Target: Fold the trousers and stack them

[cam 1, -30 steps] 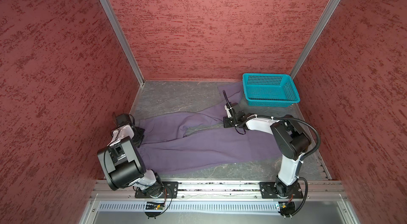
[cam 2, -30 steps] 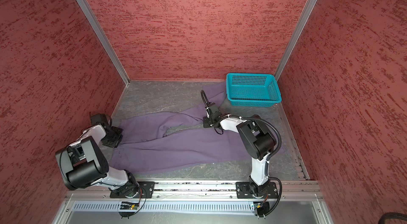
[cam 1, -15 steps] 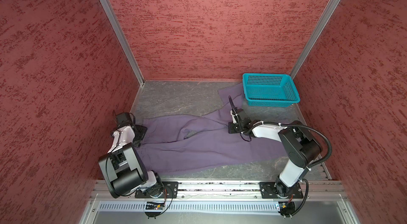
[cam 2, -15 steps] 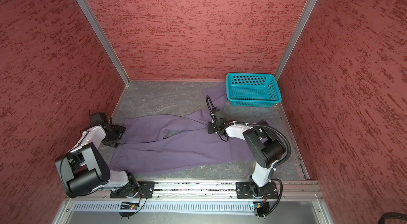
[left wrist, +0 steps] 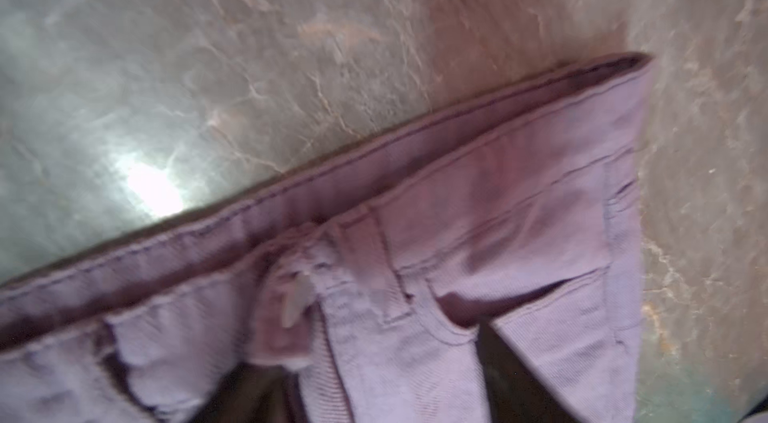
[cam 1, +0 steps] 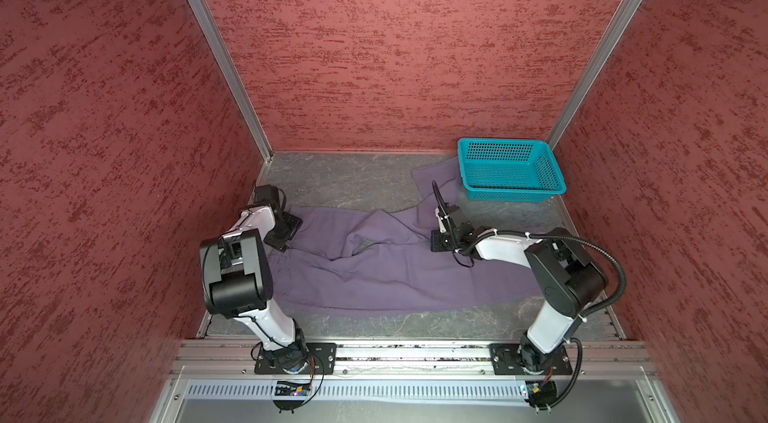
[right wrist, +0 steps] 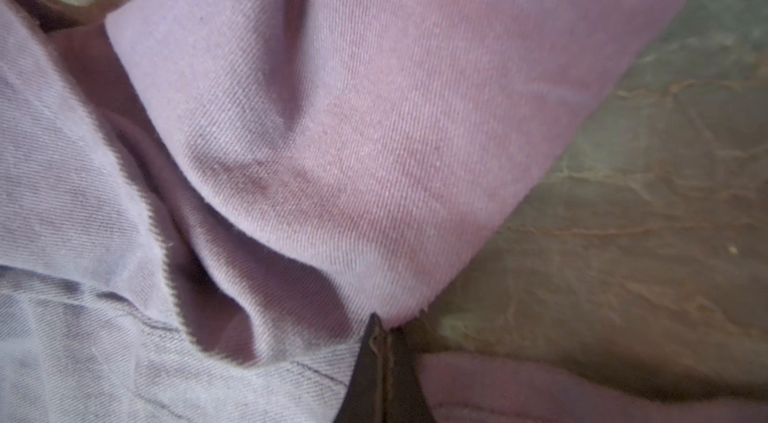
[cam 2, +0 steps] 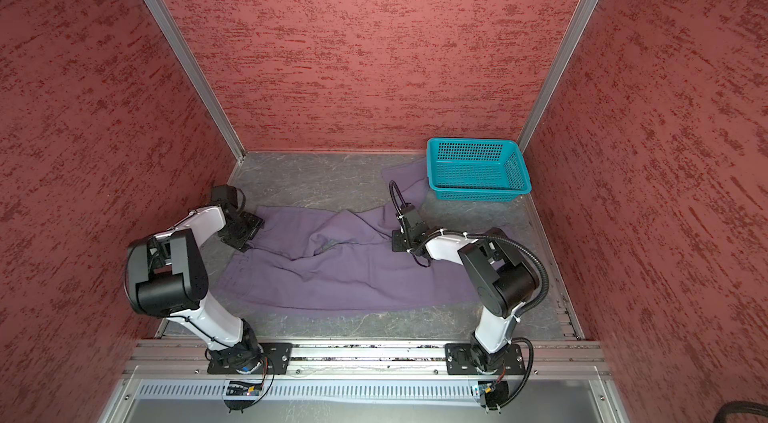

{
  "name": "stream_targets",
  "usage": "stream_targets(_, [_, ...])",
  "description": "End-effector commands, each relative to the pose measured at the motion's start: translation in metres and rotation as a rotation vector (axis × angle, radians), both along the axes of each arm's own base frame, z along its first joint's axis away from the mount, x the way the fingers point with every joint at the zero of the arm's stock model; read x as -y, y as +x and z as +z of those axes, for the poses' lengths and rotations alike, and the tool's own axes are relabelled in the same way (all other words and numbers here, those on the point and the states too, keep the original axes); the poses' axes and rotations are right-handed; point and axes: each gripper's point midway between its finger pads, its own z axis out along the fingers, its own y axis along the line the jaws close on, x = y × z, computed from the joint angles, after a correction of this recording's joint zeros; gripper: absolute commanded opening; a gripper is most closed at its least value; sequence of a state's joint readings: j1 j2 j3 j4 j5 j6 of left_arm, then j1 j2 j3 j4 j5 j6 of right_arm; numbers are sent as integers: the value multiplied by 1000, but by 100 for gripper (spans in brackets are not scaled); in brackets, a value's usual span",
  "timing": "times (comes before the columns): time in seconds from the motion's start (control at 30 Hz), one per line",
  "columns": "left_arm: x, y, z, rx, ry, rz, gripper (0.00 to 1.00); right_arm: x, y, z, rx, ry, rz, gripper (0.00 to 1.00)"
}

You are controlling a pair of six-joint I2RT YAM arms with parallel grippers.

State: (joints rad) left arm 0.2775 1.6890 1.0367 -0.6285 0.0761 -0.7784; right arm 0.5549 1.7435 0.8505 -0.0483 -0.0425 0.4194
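Note:
Next I should move the far leg's edge in my right gripper toward the raised fold and release it beside the near leg, because the far leg slants toward the basket.
The muted-purple trousers lie spread across the table, waist to the left, with a raised fold near the middle. One leg runs up beside the teal basket. My left gripper sits on the waistband at the far left corner. In the left wrist view its dark fingers stand apart, with waistband and pocket cloth between them. My right gripper is shut on the edge of the far leg. The right wrist view shows its tips pressed together on the leg's side edge.
The teal perforated basket stands at the back right corner, its near-left corner over the end of the far leg. Red walls enclose the table on three sides. Grey marbled tabletop shows behind the trousers and along the front edge.
My left gripper opened and moved right and farther back onto the waistband. My right gripper stayed shut and drew the far leg a little nearer. A fold rose mid-trousers.

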Motion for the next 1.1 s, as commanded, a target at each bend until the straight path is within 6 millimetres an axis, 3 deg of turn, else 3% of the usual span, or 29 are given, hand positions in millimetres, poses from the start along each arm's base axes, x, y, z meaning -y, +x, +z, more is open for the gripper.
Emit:
stream_targets(0.0, [-2,-9,-2,-20,12,7,10,6,-21,-12,-66,-2,-4,0])
stream_targets(0.03, [-3,-14,-3,-25,7,9,1,6,-23,-13,-72,6,-9,0])
stream_targets(0.07, [-6,-21,-3,-30,3,18,0,6,-26,-15,-80,8,-9,0])
stream_targets(0.27, [-42,-68,11,1,11,144,0,2,-38,-13,-103,30,-21,0])
stream_targets(0.43, [-66,-97,40,58,89,237,0,-35,-52,1,-79,5,69,0])
stream_targets(0.57, [-67,-97,53,112,111,250,50,-76,-63,5,-94,47,154,0])
stream_targets(0.6, [-66,-96,54,121,105,251,56,-85,-65,6,-98,63,175,2])
stream_targets(0.7, [-62,-88,56,140,79,242,61,-96,-58,18,-68,84,203,28])
stream_targets(0.77, [-61,-83,60,143,78,233,61,-93,-43,37,5,51,201,39])
stream_targets(0.87, [-58,-74,67,162,96,213,62,-73,-16,72,121,-17,165,47])
stream_targets(0.97, [-51,-57,72,172,121,164,62,-34,16,99,192,-76,59,51])
stream_targets(1.07, [-37,-34,71,150,156,79,62,16,42,100,164,-121,-68,54])
